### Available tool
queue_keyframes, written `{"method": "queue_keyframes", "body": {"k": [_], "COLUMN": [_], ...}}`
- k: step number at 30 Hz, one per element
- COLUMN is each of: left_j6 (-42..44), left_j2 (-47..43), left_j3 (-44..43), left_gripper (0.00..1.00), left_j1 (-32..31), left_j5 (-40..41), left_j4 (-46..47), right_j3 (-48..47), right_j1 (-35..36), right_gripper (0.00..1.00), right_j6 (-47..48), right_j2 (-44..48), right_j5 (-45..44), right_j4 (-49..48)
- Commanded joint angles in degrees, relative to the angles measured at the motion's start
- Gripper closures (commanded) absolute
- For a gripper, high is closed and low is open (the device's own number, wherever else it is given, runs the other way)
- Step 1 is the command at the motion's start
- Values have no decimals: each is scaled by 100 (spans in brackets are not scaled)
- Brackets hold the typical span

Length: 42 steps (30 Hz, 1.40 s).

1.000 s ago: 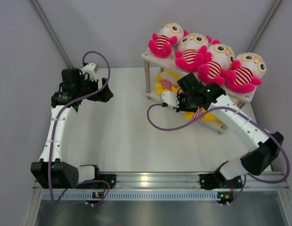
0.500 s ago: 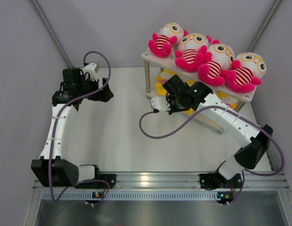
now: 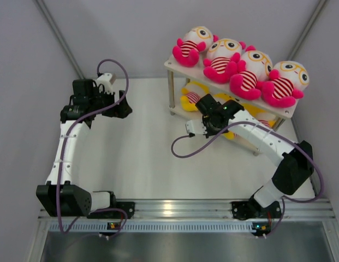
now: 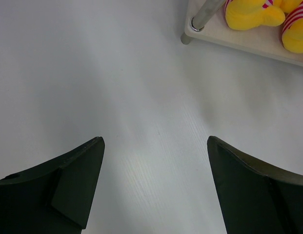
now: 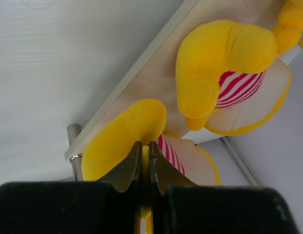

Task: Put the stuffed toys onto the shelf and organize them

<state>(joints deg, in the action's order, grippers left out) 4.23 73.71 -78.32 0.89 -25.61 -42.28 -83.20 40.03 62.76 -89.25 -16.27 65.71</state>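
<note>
Bare board parts the held toy from the second yellow toy, so my right gripper should move down and outward to close the gap and then release the limb.
The white two-tier shelf (image 3: 170,64) stands at the back right. Several pink stuffed toys (image 3: 194,45) sit in a row on its top board. Yellow stuffed toys (image 3: 190,97) lie on the lower board, mostly hidden under the top one. My right gripper (image 3: 205,106) reaches in near the lower tier's middle. In the right wrist view, the right gripper (image 5: 145,146) is shut on a fold of one yellow toy (image 5: 124,141), beside a second yellow toy (image 5: 224,63). My left gripper (image 3: 124,105) hangs open over the bare table, holding nothing (image 4: 155,141).
A silver shelf leg (image 5: 73,134) stands just left of the held toy, under the lower board (image 5: 141,73). The left wrist view shows the shelf's near corner (image 4: 239,36) with a leg. Purple cables loop off both arms. Grey walls close in the table.
My right arm has swung left along the lower tier with the yellow toy, then eased back a little and turned toward the shelf. The left arm has hardly moved.
</note>
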Motion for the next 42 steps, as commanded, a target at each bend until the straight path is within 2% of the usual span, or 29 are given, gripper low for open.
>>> {"method": "queue_keyframes", "body": {"k": [1, 6, 20, 30, 33, 34, 36, 37, 40, 42], "left_j6": [-10, -27, -71, -115, -107, -107, -115, -133, -142, -133], "left_j2": [-32, -24, -15, -6, -23, -24, -41, -32, -24, -24], "left_j3": [-130, -166, -210, -245, -245, -245, -245, -245, -254, -245], "left_gripper": [8, 8, 8, 8, 8, 8, 8, 8, 8, 8], "left_j1": [35, 43, 78, 78, 78, 78, 79, 78, 78, 78], "left_j5": [-173, -173, -103, -94, -111, -120, -129, -146, -182, -190], "left_j4": [27, 27, 36, 18, 27, 36, 27, 27, 27, 27], "right_j3": [180, 646, 805, 1877, 2009, 2027, 2053, 2062, 2088, 2088], "right_j1": [-223, -408, -601, -891, -962, -962, -962, -971, -918, -805], "right_gripper": [100, 100, 100, 100, 92, 82, 73, 62, 45, 41], "right_j6": [507, 1167, 1643, 1687, 1634, 1590, 1424, 1380, 1177, 1002], "right_j2": [145, 171, -48, 531, 645, 663, 794, 848, 1076, 1251], "right_j5": [-324, -272, 405, 897, 880, 828, 819, 810, 697, 608], "right_j4": [-673, -1717, -2545, -3512, -3600, -3618, -3671, -3680, -3610, -3513]}}
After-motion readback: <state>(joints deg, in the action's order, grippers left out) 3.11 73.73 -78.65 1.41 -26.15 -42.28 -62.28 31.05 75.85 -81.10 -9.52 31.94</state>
